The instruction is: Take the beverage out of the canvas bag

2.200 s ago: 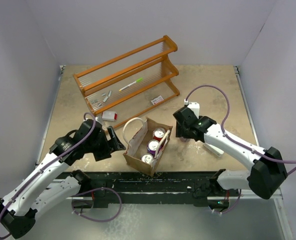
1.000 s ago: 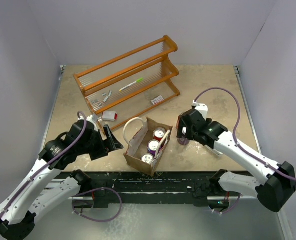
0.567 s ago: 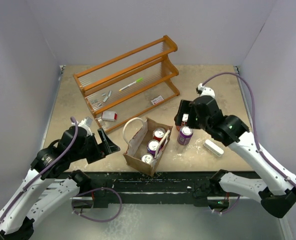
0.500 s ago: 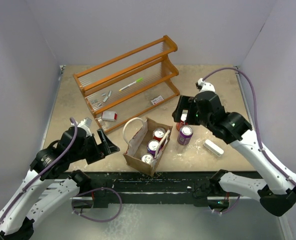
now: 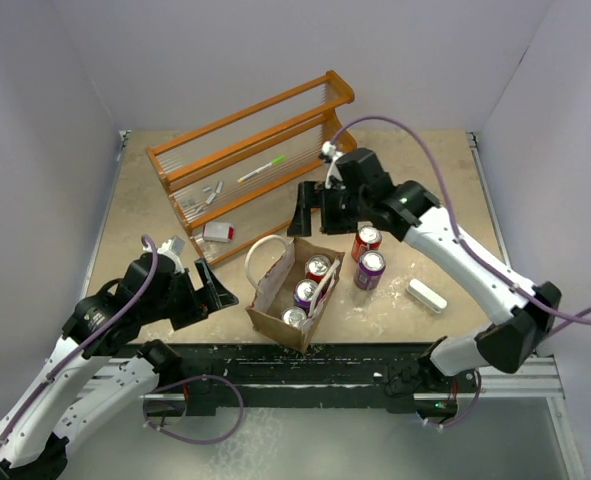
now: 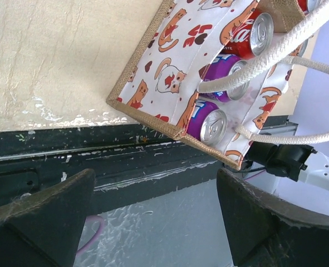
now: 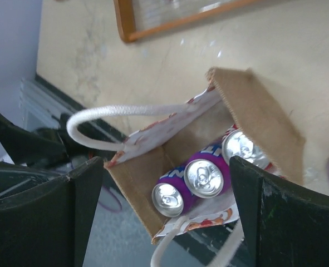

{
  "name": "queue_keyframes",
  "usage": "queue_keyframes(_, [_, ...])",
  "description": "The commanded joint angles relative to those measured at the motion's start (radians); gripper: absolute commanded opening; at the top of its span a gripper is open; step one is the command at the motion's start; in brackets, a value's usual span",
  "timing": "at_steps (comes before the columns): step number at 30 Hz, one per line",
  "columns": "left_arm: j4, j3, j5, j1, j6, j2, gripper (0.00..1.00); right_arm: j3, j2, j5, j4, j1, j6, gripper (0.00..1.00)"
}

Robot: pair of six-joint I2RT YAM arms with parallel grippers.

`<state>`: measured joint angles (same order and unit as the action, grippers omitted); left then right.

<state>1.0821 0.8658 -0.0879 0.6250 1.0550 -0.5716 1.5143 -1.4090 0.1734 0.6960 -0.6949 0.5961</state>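
Observation:
I should move my right gripper back and down through the bag's opening, with my fingers on both sides of the middle purple can, because the can's top is uncovered between the bag's handles.
The canvas bag [image 5: 273,287] stands near the table's front edge, with its white handles [image 5: 264,244] up. Inside it are a red can [image 5: 318,266] and two purple cans [image 5: 306,292] [image 5: 294,317]. A red can [image 5: 366,240] and a purple can [image 5: 369,268] stand on the table just right of the bag. My right gripper [image 5: 311,208] is open and empty above the bag's far end. The right wrist view looks down into the bag [image 7: 259,111] at its cans [image 7: 205,178]. My left gripper [image 5: 222,286] is open and empty left of the bag [image 6: 170,72].
A wooden rack [image 5: 255,160] stands at the back, holding a green marker [image 5: 262,168] and small items. A small red and white box [image 5: 218,232] and a card [image 5: 314,200] lie on its bottom shelf. A white block [image 5: 426,295] lies right of the cans.
My right gripper let go of the purple can beside the bag, rose and swung left to above the bag. My left gripper drew back a little from the bag.

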Motion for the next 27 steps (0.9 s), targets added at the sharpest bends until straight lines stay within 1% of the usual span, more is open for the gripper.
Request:
queue_keyframes(1, [0.014, 0.019, 0.018, 0.005, 0.011, 0.001, 0.93, -0.026, -0.042, 0.105, 0.010, -0.082, 0.035, 0.94])
queue_keyframes(4, [0.018, 0.018, 0.021, 0.005, 0.007, 0.000, 0.93, -0.030, -0.072, 0.041, 0.054, -0.142, 0.038, 0.94])
queue_keyframes(6, [0.020, 0.017, 0.023, 0.005, 0.004, -0.001, 0.93, -0.042, -0.079, 0.016, 0.073, -0.159, 0.040, 0.94])
queue_keyframes(16, [0.016, 0.012, 0.025, 0.005, -0.015, -0.014, 0.94, -0.168, -0.098, -0.005, 0.070, -0.171, 0.055, 0.95])
queue_keyframes(27, [0.027, 0.026, 0.031, 0.005, -0.030, -0.027, 0.95, -0.196, -0.132, -0.086, 0.100, -0.178, 0.064, 0.96])
